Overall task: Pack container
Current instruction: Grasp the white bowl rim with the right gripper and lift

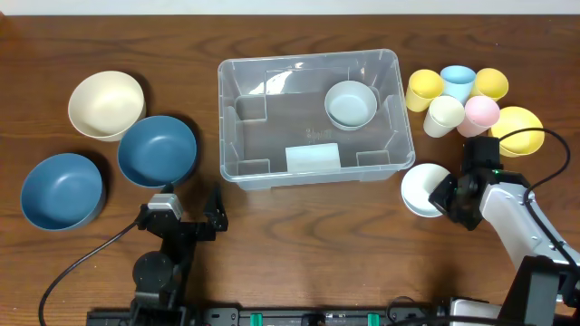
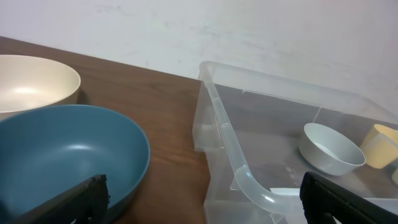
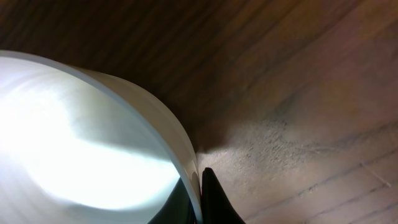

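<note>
My right gripper lifts the white bowl over the container's side next, lowers it and releases, since the pale bowl sits there, outward of my gripper beyond that side.
The clear plastic container [image 1: 308, 118] stands mid-table with one pale bowl [image 1: 351, 104] inside at its right end. A white bowl [image 1: 421, 188] rests on the table to the container's right. My right gripper [image 1: 443, 193] is shut on that bowl's right rim; in the right wrist view the rim [image 3: 180, 149] runs down between the two dark fingertips [image 3: 208, 193]. My left gripper [image 1: 186, 217] hangs open near the front edge, its fingers [image 2: 87, 196] spread wide with nothing between them, facing the container's corner [image 2: 249, 180] and a blue bowl [image 2: 68, 155].
On the left sit a cream bowl [image 1: 106, 104] and two blue bowls [image 1: 157, 149], [image 1: 61, 190]. Several pastel cups [image 1: 458, 95] and a yellow bowl [image 1: 518, 129] cluster at the far right, behind my right arm.
</note>
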Robot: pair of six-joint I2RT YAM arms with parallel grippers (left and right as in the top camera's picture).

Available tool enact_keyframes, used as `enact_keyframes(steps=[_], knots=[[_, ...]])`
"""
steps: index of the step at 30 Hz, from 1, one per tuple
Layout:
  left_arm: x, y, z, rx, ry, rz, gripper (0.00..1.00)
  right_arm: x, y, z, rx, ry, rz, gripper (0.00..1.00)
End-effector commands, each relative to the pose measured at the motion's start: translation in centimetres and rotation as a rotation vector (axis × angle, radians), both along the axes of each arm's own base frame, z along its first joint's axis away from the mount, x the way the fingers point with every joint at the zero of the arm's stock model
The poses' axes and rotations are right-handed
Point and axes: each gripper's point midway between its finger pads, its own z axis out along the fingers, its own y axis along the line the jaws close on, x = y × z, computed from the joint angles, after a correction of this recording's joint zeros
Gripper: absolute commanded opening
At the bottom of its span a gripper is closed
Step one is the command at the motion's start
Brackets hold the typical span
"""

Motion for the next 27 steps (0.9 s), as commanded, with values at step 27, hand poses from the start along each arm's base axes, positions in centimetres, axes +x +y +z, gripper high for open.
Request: enact_keyframes(steps=[27], knots=[[-0.1,0.2,-1.5,0.026,0.044,0.007,0.98,3.2,8.2,28.7,0.098,-0.921,0.431,0.02]])
